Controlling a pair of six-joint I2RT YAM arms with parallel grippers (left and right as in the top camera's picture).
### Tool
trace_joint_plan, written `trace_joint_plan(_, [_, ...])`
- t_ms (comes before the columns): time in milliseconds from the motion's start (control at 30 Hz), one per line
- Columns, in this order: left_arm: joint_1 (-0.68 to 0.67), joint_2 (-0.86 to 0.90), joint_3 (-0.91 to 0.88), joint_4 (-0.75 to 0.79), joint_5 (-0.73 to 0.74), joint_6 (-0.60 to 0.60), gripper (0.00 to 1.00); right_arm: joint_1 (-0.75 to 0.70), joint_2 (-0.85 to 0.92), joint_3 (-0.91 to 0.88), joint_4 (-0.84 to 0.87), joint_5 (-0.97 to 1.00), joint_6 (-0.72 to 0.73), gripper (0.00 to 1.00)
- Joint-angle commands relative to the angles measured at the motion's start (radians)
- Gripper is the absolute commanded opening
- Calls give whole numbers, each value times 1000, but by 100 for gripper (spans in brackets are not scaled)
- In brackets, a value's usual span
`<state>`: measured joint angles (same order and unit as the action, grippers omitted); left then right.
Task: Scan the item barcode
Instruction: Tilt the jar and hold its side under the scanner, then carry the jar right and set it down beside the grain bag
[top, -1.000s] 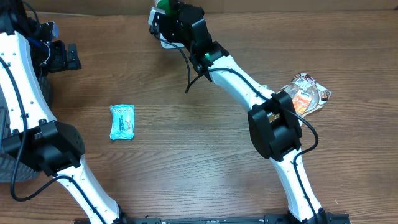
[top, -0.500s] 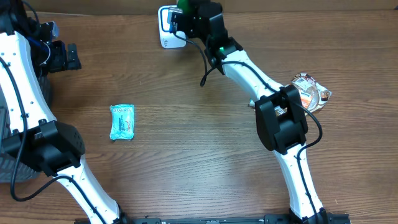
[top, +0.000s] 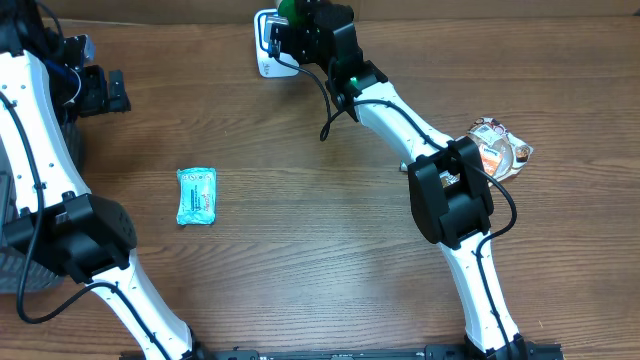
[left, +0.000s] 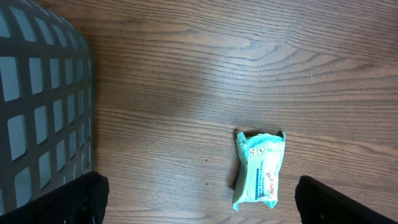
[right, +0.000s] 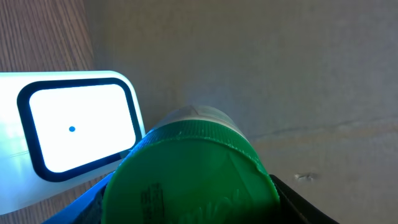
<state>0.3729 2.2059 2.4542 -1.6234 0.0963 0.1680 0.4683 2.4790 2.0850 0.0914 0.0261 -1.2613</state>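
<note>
I will bring my right gripper back, rightward in the overhead view and down beside the snack packet to release the container (top: 288, 9), as that's clear of the scanner.
My right gripper (top: 297, 26) is shut on a green-lidded container (top: 288, 9) at the back of the table, held right beside the white scanner (top: 264, 48). In the right wrist view the green lid (right: 193, 171) fills the space between the jaws, with the scanner's lit window (right: 71, 127) just to its left. A barcode is not visible. My left gripper (top: 102, 91) hangs open at the far left, with nothing in it. A teal packet (left: 261, 168) lies on the wood below, between the two black fingertips (left: 87, 199).
A grey mesh basket (left: 37, 106) stands at the left edge. The teal packet (top: 196, 195) lies left of centre, and an orange-and-white snack packet (top: 497, 150) lies at the right. A cardboard wall (right: 280, 74) stands behind the scanner.
My right gripper carried the green-lidded container to the right, uncovering the scanner, then eased back a little towards it. The left arm has not moved.
</note>
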Motion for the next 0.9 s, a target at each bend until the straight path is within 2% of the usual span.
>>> trace_joint_plan(0, [-7, -16, 19, 2, 5, 8, 100, 10, -12, 10, 2, -2, -4, 41])
trace_joint_plan(167, [-6, -16, 19, 2, 4, 8, 100, 27, -48, 10, -4, -5, 76, 41])
trace_joint_plan(300, [-7, -16, 19, 2, 4, 8, 100, 35, -122, 10, -33, -5, 251, 41])
trace_joint_plan(400, [-7, -16, 19, 2, 5, 8, 100, 42, -194, 10, -120, -6, 427, 42])
trace_joint_plan(667, [-6, -16, 19, 2, 4, 8, 99, 48, -391, 10, -560, -129, 911, 46])
trace_joint_plan(867, [-8, -16, 19, 2, 4, 8, 100, 35, -419, 10, -967, -178, 948, 46])
